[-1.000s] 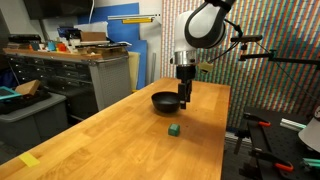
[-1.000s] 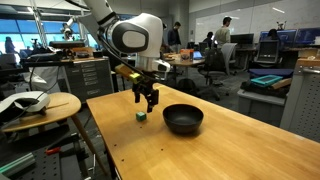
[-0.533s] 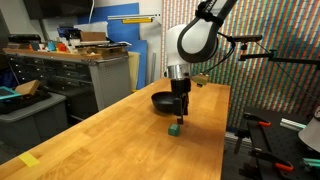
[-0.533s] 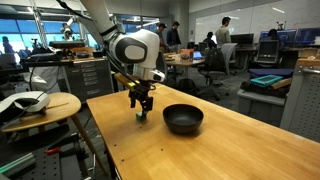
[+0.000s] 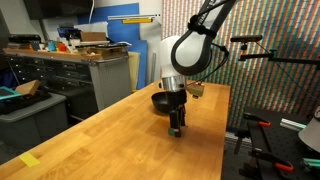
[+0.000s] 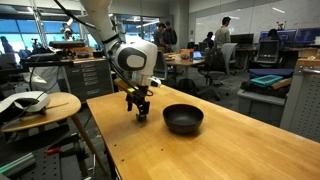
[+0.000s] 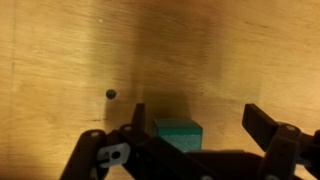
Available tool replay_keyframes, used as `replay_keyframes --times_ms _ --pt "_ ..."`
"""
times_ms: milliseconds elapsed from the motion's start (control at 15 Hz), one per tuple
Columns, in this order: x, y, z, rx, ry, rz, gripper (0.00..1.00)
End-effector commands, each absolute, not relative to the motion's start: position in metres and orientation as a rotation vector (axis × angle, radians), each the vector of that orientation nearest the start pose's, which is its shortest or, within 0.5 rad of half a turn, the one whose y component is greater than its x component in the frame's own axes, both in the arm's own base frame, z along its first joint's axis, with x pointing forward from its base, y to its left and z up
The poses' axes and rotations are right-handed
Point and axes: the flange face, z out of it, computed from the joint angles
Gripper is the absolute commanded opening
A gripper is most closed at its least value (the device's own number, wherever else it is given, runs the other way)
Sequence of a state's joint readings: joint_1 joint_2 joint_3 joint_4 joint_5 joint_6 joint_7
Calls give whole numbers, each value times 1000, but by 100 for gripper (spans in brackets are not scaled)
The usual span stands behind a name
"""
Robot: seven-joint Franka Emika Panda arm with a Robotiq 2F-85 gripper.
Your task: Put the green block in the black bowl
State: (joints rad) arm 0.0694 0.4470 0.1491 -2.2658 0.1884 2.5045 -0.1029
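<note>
I should keep my gripper low over the wooden table next and close its fingers on the green block's sides.
The green block (image 7: 178,133) is a small dark green cube on the wooden table. In the wrist view it sits between my fingers, close to the left finger (image 7: 136,118), with a gap to the right finger (image 7: 262,125). My gripper (image 7: 198,125) is open and low over the table, around the block. In the exterior views the gripper (image 5: 176,126) (image 6: 141,113) hides most of the block. The black bowl (image 6: 183,119) stands on the table a short way from the gripper; it also shows behind the gripper in an exterior view (image 5: 160,100).
The wooden table (image 5: 110,135) has its edge close to the gripper (image 6: 105,135). A small dark spot (image 7: 110,95) marks the tabletop. A round side table (image 6: 40,105) and workshop benches (image 5: 90,60) stand beyond the table.
My gripper has moved away from the bowl and come down over the green block, so the block now sits between the open fingers.
</note>
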Motion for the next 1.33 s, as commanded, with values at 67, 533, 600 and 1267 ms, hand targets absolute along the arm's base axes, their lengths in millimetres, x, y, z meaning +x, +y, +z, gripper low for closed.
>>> replay_keyframes --times_ms 67,533,600,1267 --pt "516 124 139 -2988 -276 249 100" --pt "527 123 144 -3010 -287 127 48" --pt "527 121 144 -3011 -278 128 42" --pt "535 98 174 -3050 -189 57 23"
